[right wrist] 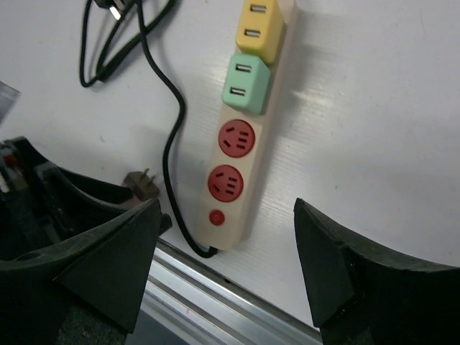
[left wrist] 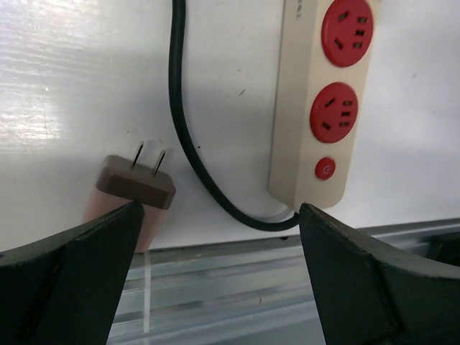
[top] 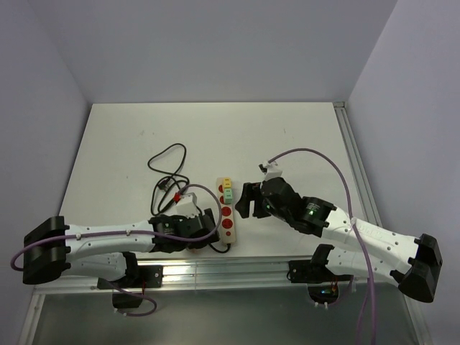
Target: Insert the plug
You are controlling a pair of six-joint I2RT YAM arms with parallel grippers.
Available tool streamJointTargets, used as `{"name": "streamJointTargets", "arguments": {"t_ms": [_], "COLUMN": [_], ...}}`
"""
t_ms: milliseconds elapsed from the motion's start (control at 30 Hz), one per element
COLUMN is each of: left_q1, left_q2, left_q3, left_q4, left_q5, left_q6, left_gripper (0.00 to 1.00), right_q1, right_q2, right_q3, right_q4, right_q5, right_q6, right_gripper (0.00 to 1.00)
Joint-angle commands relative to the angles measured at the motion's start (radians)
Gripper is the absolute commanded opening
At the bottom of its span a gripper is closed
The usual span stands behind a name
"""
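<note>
The brown plug (left wrist: 136, 184) is on the left in the left wrist view and partly behind one finger, so next I will move my left gripper away from the power strip and then lower it around the plug.
A cream power strip (top: 227, 208) lies on the white table, with yellow and green USB blocks at its far end and two red sockets (left wrist: 335, 115) plus a red switch at its near end. A brown two-prong plug (left wrist: 136, 184) lies on the table left of the strip's near end, prongs pointing away; it also shows in the right wrist view (right wrist: 143, 185). My left gripper (left wrist: 219, 215) is open, and its left finger sits just beside the plug without gripping it. My right gripper (right wrist: 226, 215) is open and empty just right of the strip (right wrist: 231, 183).
The strip's black cable (top: 169, 157) runs from its near end past the plug and coils at the far left. An aluminium rail (top: 215, 269) borders the table's near edge, right behind both grippers. Walls enclose the table.
</note>
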Motion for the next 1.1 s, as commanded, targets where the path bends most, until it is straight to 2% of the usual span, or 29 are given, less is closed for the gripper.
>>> {"name": "streamJointTargets", "arguments": {"t_ms": [0, 200, 367, 567, 733, 933, 1067], "left_q1": [-0.03, -0.068, -0.073, -0.073, -0.073, -0.07, -0.07], "left_q2": [0.063, -0.055, -0.134, -0.08, -0.031, 0.029, 0.078], "left_q3": [-0.019, 0.006, -0.002, -0.055, -0.074, -0.039, -0.026], "left_q4": [-0.132, -0.212, -0.287, -0.231, -0.182, -0.137, -0.123], "left_q5": [-0.102, -0.2, -0.226, -0.171, -0.18, -0.209, -0.192], "left_q6": [-0.103, -0.146, -0.193, -0.204, -0.19, -0.123, -0.103], "left_gripper": [0.99, 0.98, 0.97, 0.96, 0.94, 0.88, 0.88], "right_q1": [0.004, -0.004, -0.005, -0.007, -0.007, -0.007, -0.007], "right_q2": [-0.027, -0.039, -0.021, -0.021, -0.032, -0.044, -0.047], "right_q3": [-0.024, -0.052, -0.052, -0.05, -0.053, -0.064, -0.066], "right_q4": [-0.01, -0.004, 0.003, 0.009, -0.003, -0.011, -0.01], "right_q5": [-0.006, -0.003, -0.014, -0.024, -0.023, -0.024, -0.026], "right_q6": [0.004, 0.003, 0.003, 0.004, 0.007, 0.018, 0.018], "right_gripper": [0.81, 0.81, 0.81, 0.81, 0.8, 0.8, 0.8]}}
